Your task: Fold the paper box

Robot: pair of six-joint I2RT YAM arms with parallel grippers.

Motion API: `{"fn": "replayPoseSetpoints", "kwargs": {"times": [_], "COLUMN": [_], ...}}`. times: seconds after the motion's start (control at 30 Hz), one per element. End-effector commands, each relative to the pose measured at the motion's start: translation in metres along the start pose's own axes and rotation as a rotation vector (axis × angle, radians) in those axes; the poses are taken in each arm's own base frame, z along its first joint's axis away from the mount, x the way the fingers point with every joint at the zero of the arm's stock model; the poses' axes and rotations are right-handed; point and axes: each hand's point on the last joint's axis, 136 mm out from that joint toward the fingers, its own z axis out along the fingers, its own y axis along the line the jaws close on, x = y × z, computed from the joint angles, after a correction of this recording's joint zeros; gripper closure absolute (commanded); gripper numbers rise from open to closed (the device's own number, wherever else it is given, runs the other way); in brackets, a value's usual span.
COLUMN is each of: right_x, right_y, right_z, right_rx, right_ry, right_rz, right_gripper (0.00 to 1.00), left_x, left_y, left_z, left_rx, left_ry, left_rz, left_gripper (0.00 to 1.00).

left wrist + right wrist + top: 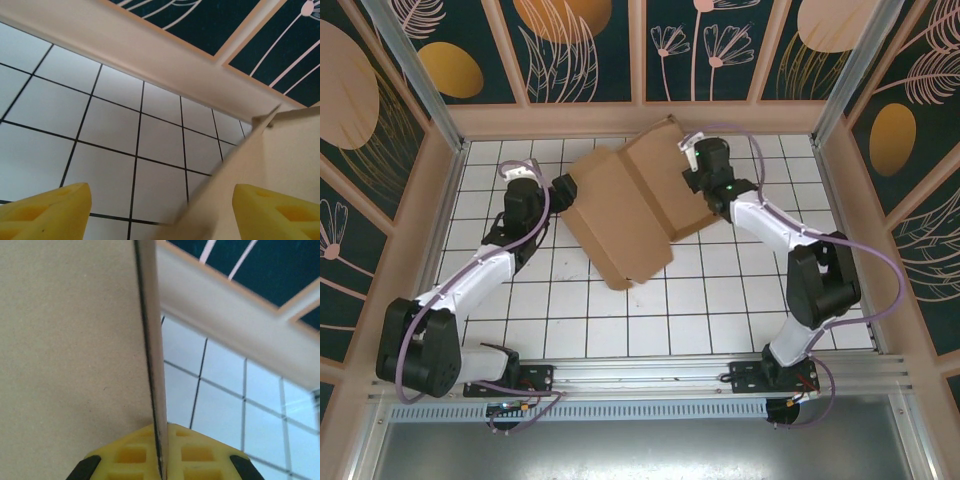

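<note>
I should swing the box's right side down and back toward my base with my right gripper and let go, because the paper box lies slanted across the tile lines.
The paper box is a brown cardboard sheet, partly folded, lying across the middle of the tiled floor. In the right wrist view one panel of the paper box stands upright. My right gripper is shut on that panel's right edge, its yellow fingers pressed on both sides. From above, the right gripper sits at the sheet's far right flap. My left gripper is at the sheet's left corner and stands open. In the left wrist view the left gripper has an edge of the paper box running slantwise between its fingers, untouched.
The white tiled floor is fenced by low beige walls with dark flower panels above. A metal rail carrying both arm bases runs along the near edge. Bare tiles lie in front of the sheet.
</note>
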Motion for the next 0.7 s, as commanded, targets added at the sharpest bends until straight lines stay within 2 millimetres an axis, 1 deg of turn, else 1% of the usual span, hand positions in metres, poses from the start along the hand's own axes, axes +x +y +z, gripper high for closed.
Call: {"fn": "replayPoseSetpoints", "kwargs": {"times": [0.0, 0.07, 0.2, 0.33, 0.37, 0.4, 0.47, 0.53, 0.57, 0.6, 0.63, 0.67], "right_x": [0.039, 0.053, 0.084, 0.117, 0.127, 0.135, 0.144, 0.146, 0.145, 0.142, 0.137, 0.131], "right_y": [0.015, 0.012, 0.012, 0.006, 0.006, 0.007, 0.013, 0.015, 0.013, 0.01, 0.006, 0.002], "right_z": [0.007, 0.011, 0.014, 0.015, 0.015, 0.015, 0.016, 0.015, 0.014, 0.013, 0.012, 0.009], "right_rx": [-0.159, -0.186, -0.201, -0.131, -0.107, -0.093, -0.101, -0.108, -0.102, -0.096, -0.092, -0.093], "right_ry": [0.18, 0.24, 0.34, 0.441, 0.467, 0.485, 0.495, 0.483, 0.472, 0.456, 0.435, 0.407], "right_rz": [0.298, 0.415, 0.579, 0.736, 0.755, 0.776, 0.803, 0.819, 0.824, 0.826, 0.827, 0.825], "right_gripper": [1.0, 1.0, 1.0, 1.0, 0.98, 0.91, 0.81, 0.73, 0.63, 0.5, 0.42, 0.36], "left_x": [-0.017, -0.02, -0.022, -0.023, -0.022, -0.019, -0.014, -0.01, -0.007, -0.006, -0.004, -0.002], "left_y": [0.003, 0.004, 0.008, 0.011, 0.012, 0.013, 0.015, 0.015, 0.016, 0.016, 0.015, 0.015], "left_z": [-0.01, -0.014, -0.018, -0.022, -0.022, -0.021, -0.018, -0.016, -0.015, -0.015, -0.014, -0.014], "left_rx": [-0.03, -0.038, -0.061, -0.076, -0.078, -0.082, -0.084, -0.082, -0.08, -0.075, -0.07, -0.064], "left_ry": [-0.044, -0.054, -0.061, -0.067, -0.064, -0.056, -0.039, -0.024, -0.016, -0.014, -0.008, -0.001], "left_rz": [0.028, 0.034, 0.047, 0.051, 0.052, 0.053, 0.053, 0.05, 0.048, 0.044, 0.04, 0.036], "left_gripper": [0.26, 0.24, 0.24, 0.23, 0.22, 0.21, 0.21, 0.2, 0.2, 0.2, 0.2, 0.2]}}
